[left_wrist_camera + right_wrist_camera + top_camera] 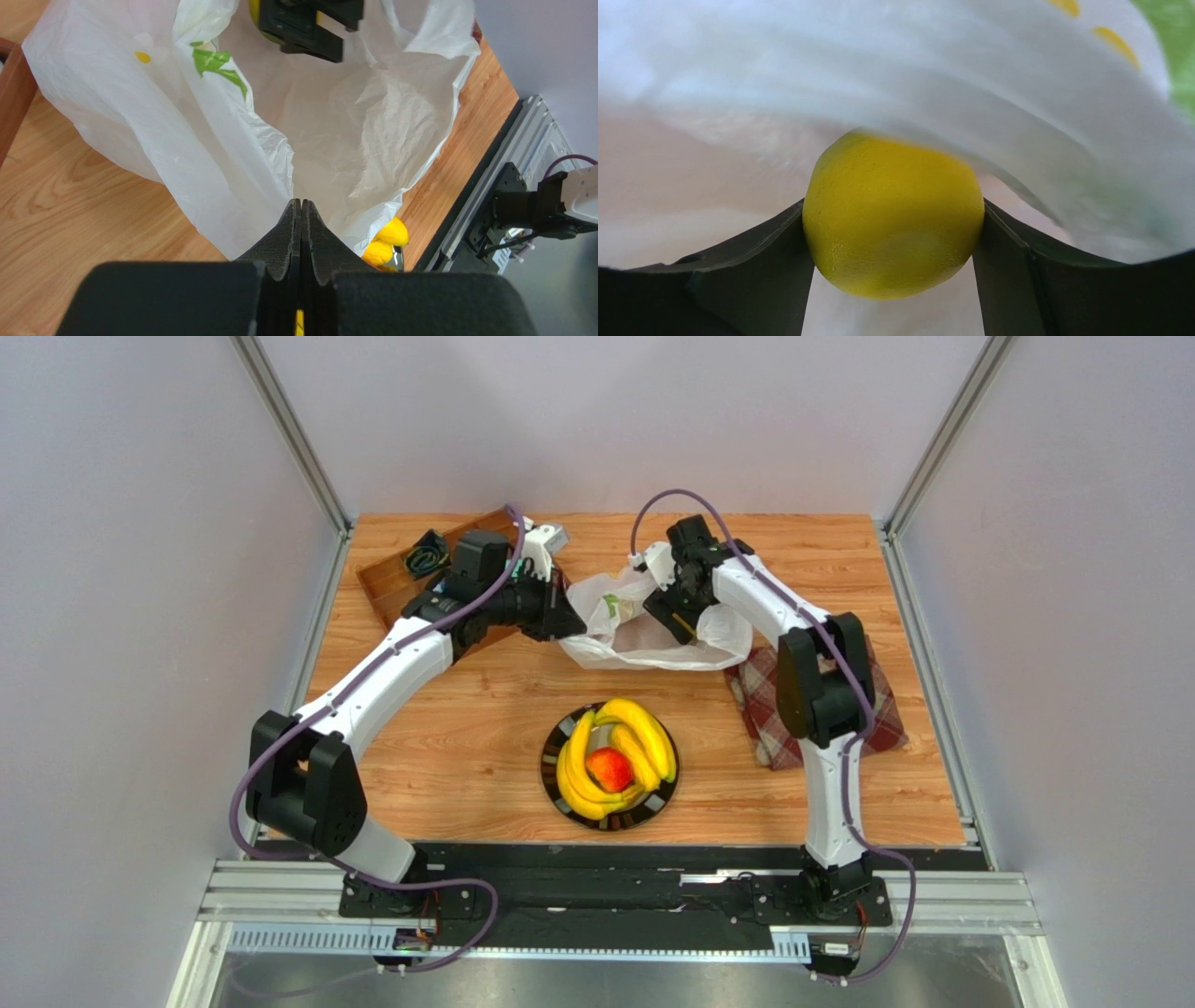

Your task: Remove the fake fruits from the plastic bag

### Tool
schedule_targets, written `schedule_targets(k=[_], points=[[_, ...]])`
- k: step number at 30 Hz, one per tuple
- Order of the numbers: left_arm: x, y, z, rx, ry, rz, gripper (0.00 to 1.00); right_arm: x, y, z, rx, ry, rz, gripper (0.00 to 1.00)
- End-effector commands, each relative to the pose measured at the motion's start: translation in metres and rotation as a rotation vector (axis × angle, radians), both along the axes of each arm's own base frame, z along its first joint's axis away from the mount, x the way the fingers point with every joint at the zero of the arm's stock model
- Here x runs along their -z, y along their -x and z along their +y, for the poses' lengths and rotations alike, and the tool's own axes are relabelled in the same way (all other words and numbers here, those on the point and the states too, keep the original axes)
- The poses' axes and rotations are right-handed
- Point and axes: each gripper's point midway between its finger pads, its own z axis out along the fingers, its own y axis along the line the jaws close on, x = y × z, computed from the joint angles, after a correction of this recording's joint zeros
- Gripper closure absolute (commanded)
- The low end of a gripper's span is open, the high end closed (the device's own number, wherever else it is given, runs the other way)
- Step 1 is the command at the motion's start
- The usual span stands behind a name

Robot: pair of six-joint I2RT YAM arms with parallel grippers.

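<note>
The plate (550,760) has a gap among the bananas beside the red fruit, so the robot's right gripper will go up out of the bag, then back and down to that gap.
The white plastic bag (631,633) lies at the back middle of the table, its mouth held up. My left gripper (572,622) is shut on the bag's edge (281,168), fingertips (295,217) pressed together. My right gripper (662,605) reaches inside the bag and is shut on a round yellow-green fruit (892,213), which sits between both fingers (759,259) with bag film (948,84) over it. The right gripper also shows at the top of the left wrist view (309,24). Yellow bananas (629,735) and a red fruit (609,769) lie on a black plate (550,760).
A red plaid cloth (765,711) lies under the right arm at the right. A brown open box (400,585) with a black-green object (425,556) sits at the back left. The metal rail (484,196) runs along the near edge.
</note>
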Motion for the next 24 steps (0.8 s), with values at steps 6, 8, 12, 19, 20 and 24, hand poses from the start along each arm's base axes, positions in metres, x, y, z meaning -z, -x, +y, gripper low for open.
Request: schedule_targets(k=[6, 8, 12, 19, 20, 24], points=[[-0.037, -0.022, -0.016, 0.027, 0.056, -0.090, 1.00, -0.135, 0.074, 0.030, -0.165, -0.342, -0.096, 0.46], [-0.040, -0.025, -0.017, 0.024, 0.057, -0.094, 1.00, -0.144, 0.092, 0.035, -0.192, -0.390, -0.062, 0.46], [-0.042, -0.027, -0.018, 0.018, 0.058, -0.094, 1.00, -0.163, 0.142, 0.036, -0.309, -0.397, -0.032, 0.47], [-0.037, -0.028, -0.009, -0.023, 0.032, -0.093, 1.00, -0.149, 0.213, 0.079, -0.627, -0.383, 0.048, 0.46], [-0.037, -0.027, -0.009, -0.024, 0.030, -0.092, 1.00, -0.139, 0.220, 0.083, -0.657, -0.356, 0.069, 0.46], [-0.040, -0.022, -0.005, -0.020, 0.023, -0.101, 1.00, -0.117, 0.223, 0.115, -0.766, -0.329, 0.073, 0.46]])
